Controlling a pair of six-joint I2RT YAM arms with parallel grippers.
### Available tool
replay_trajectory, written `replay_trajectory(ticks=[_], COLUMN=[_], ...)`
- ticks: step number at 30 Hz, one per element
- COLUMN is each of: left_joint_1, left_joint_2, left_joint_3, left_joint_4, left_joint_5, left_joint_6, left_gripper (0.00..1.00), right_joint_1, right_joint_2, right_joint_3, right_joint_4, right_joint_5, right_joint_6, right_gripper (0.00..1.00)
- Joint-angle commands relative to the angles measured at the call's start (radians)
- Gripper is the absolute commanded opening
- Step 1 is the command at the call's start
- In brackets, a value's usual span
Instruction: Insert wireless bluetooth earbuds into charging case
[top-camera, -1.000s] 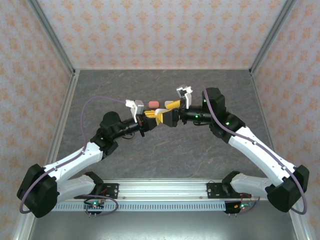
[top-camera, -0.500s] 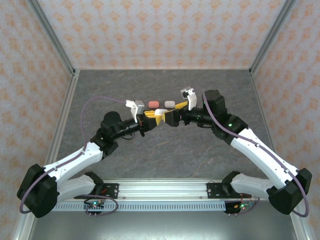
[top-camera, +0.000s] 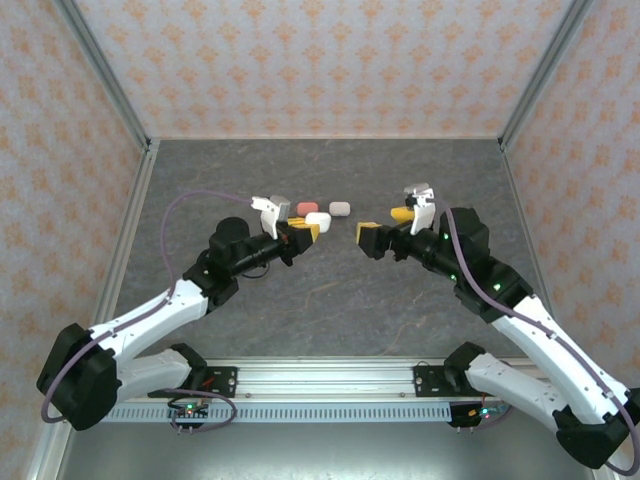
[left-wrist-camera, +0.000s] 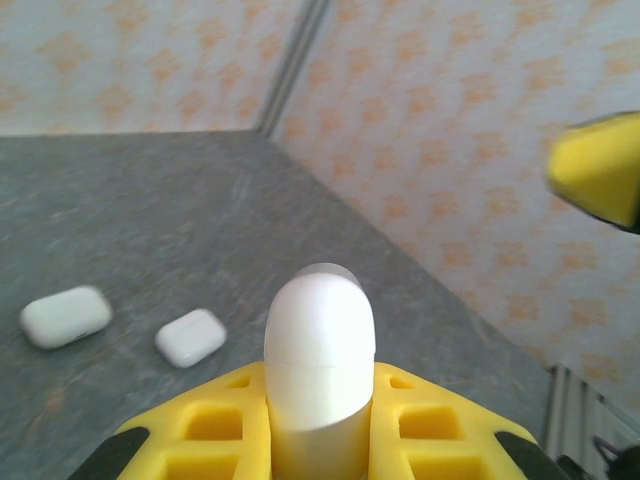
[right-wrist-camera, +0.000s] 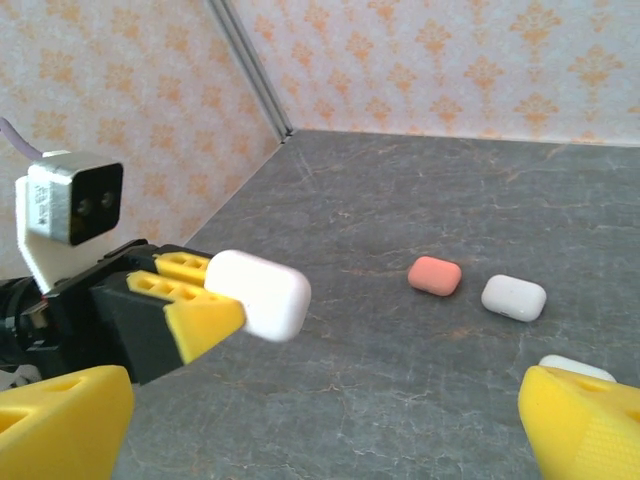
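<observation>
The charging case is closed, so my left gripper will tilt down and lower to the bare tabletop short of the salmon-pink case to release.
A closed white charging case (top-camera: 318, 219) sticks out from between the yellow fingers of my left gripper (top-camera: 305, 230), which is shut on it above the table's middle. In the left wrist view the charging case (left-wrist-camera: 320, 330) stands upright in the left gripper (left-wrist-camera: 320, 390), with a thin lid seam across it. My right gripper (top-camera: 383, 226) hangs open a short way to its right, with nothing between its fingers. The right wrist view looks across at the held charging case (right-wrist-camera: 258, 293), with the right gripper (right-wrist-camera: 320, 435) standing wide. The earbuds are out of view.
A salmon-pink case (top-camera: 307, 207) and a pale case (top-camera: 339, 208) lie on the grey table just behind the grippers. The right wrist view shows the pink case (right-wrist-camera: 435, 275), a white case (right-wrist-camera: 514, 297) and another white case (right-wrist-camera: 572, 367) partly behind my finger. Patterned walls enclose the table.
My right gripper has drawn back to the right, away from the left gripper and the case, which it was close against before. The left gripper still holds the case and has barely moved.
</observation>
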Motion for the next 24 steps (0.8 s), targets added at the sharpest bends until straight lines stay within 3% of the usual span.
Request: replay_trajectory(ticks=[1,8,24], left_joint_1=[0.006,0.042,0.111], left_joint_2=[0.054,0.226,0.431], left_joint_3=[0.068,0.150,0.174], left_joint_4=[-0.142,-0.265,-0.236], left_joint_5=[-0.129,-0.121,-0.108], left_joint_6=[-0.004,-0.050,-0.115], left_gripper=[0.00,0.00,0.00], right_joint_1=[0.004,0.003,0.003], right_joint_2=[-0.024,-0.047,-0.006], right_joint_3=[-0.029,-0.060,-0.096], right_joint_4=[0.022,-0.009,-0.017], right_joint_5=[0.041,0.056,0.097], right_joint_6=[0.035,0.048,0.017], right_gripper=[0.99,0.99,0.99])
